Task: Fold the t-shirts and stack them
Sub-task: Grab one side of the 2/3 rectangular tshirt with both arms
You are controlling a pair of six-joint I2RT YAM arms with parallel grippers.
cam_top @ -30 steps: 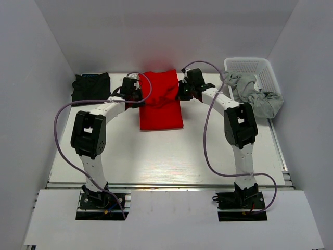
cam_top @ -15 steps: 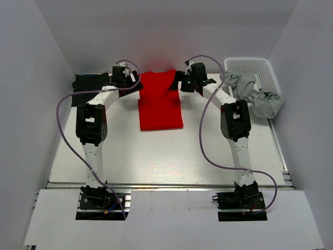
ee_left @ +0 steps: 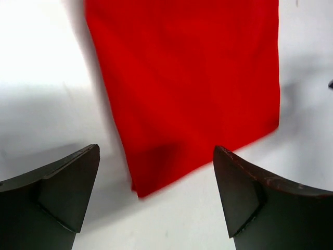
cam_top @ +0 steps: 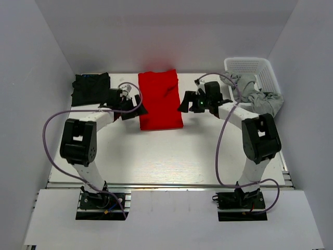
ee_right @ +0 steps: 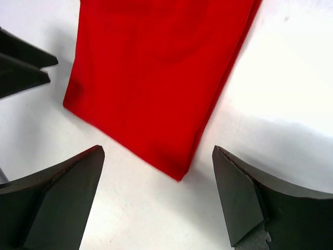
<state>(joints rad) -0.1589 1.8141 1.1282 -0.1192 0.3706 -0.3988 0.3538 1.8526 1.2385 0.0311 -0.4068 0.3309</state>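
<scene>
Next, my left gripper moves back and down to the red t-shirt's near corner (cam_top: 142, 128) (ee_left: 141, 186) on the black t-shirt's side, which lies below its open fingers, farther back.
The red t-shirt (cam_top: 159, 100) lies flat on the table as a long folded rectangle; its near end shows in both wrist views (ee_left: 187, 78) (ee_right: 161, 73). The black t-shirt (cam_top: 91, 87) sits folded at the back left corner. My left gripper (cam_top: 137, 105) (ee_left: 156, 192) hovers open by the red shirt's near left corner, nothing between its fingers (ee_left: 57, 192). At the near right corner my right gripper (cam_top: 185, 104) (ee_right: 156, 192) is likewise open and empty. Neither touches the cloth.
A white lattice basket (cam_top: 263, 70) stands at the back right with a grey cloth (cam_top: 257, 99) spilling over its near rim, close behind the right arm's elbow. White walls close the table on three sides. The left gripper's fingers (ee_right: 21, 65) show in the right wrist view.
Both grippers were shut on the red shirt's far part, opened and let it go. They drew back toward the shirt's near corners, and the shirt now lies flat.
</scene>
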